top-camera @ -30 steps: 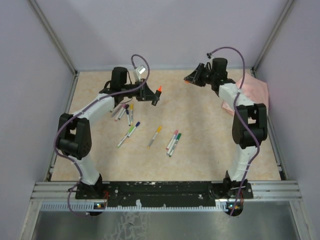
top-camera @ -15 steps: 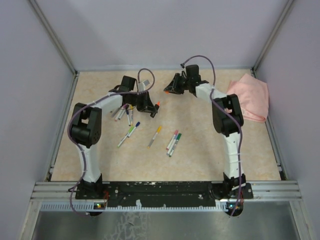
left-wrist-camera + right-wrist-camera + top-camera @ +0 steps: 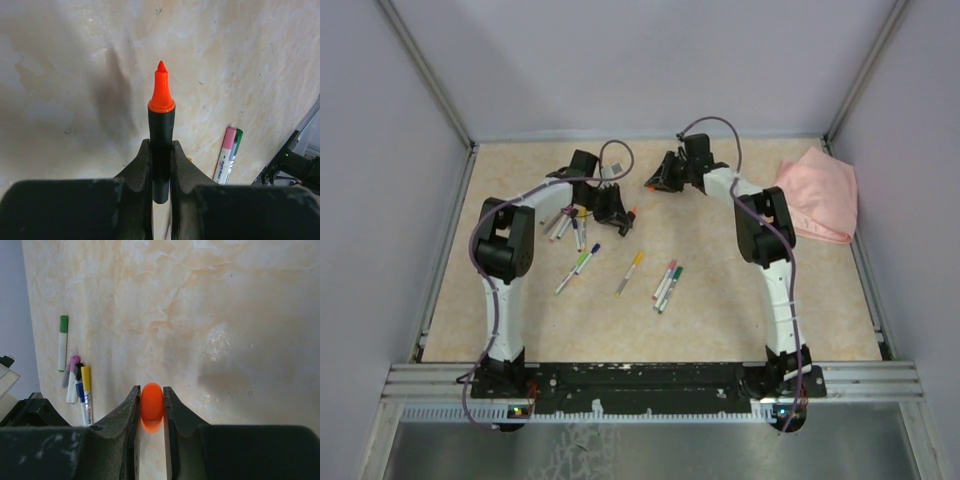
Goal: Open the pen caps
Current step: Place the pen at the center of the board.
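Next, my right gripper moves down toward the open table, slightly toward the left gripper, to release the orange pen cap (image 3: 151, 407), since the marker's tip is bare.
My left gripper (image 3: 161, 150) is shut on a dark-barrelled marker (image 3: 161, 125) whose bare orange tip (image 3: 161, 90) points away from the wrist. From above, this gripper (image 3: 622, 213) hangs over the table's back middle, just right of a cluster of capped pens (image 3: 568, 222). An orange pen cap (image 3: 151, 407) sits between the fingers of my right gripper (image 3: 151, 396), which is shut on it. That gripper (image 3: 654, 183) is a short way behind and to the right of the left one. More capped pens lie nearer: a blue-and-green pair (image 3: 578, 264), a yellow one (image 3: 631, 271), and a pink and green pair (image 3: 667, 286).
A pink cloth (image 3: 820, 193) lies crumpled at the back right by the wall. Grey walls and metal rails (image 3: 450, 250) enclose the table. The right wrist view shows a green-capped pen (image 3: 62, 342) and a bundle of pens (image 3: 79, 385) on the left.
The right arm has swung left from the back right toward the middle with the orange cap. The left gripper has come down and slightly nearer, so the two grippers are closer together.
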Robot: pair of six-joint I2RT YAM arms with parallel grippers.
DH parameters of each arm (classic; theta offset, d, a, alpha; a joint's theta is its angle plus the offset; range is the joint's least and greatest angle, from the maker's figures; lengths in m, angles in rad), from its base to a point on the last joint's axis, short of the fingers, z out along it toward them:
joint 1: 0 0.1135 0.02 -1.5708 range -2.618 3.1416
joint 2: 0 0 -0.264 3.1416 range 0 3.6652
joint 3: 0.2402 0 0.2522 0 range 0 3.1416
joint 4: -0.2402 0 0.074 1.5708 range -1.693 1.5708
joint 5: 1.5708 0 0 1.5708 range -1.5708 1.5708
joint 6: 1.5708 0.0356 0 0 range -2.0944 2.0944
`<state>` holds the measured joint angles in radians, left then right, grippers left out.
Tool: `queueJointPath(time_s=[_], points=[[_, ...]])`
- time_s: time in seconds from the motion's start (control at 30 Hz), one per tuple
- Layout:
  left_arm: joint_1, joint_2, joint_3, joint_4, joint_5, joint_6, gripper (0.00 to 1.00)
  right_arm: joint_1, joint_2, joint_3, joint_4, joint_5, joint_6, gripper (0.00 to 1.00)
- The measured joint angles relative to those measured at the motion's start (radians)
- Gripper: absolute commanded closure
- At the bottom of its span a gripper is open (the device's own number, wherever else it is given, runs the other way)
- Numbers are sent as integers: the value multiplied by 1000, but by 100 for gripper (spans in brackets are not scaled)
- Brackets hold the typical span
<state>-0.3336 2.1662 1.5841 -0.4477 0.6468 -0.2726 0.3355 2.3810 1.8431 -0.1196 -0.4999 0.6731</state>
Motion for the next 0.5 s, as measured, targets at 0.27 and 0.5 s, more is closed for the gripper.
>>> queueJointPath(time_s=[0.27, 0.5], points=[[3, 25, 18, -59, -45, 32, 82, 15, 39, 31, -27, 10, -1, 96], [3, 43, 43, -85, -74, 51, 70, 40, 54, 71, -80, 15, -27, 94]])
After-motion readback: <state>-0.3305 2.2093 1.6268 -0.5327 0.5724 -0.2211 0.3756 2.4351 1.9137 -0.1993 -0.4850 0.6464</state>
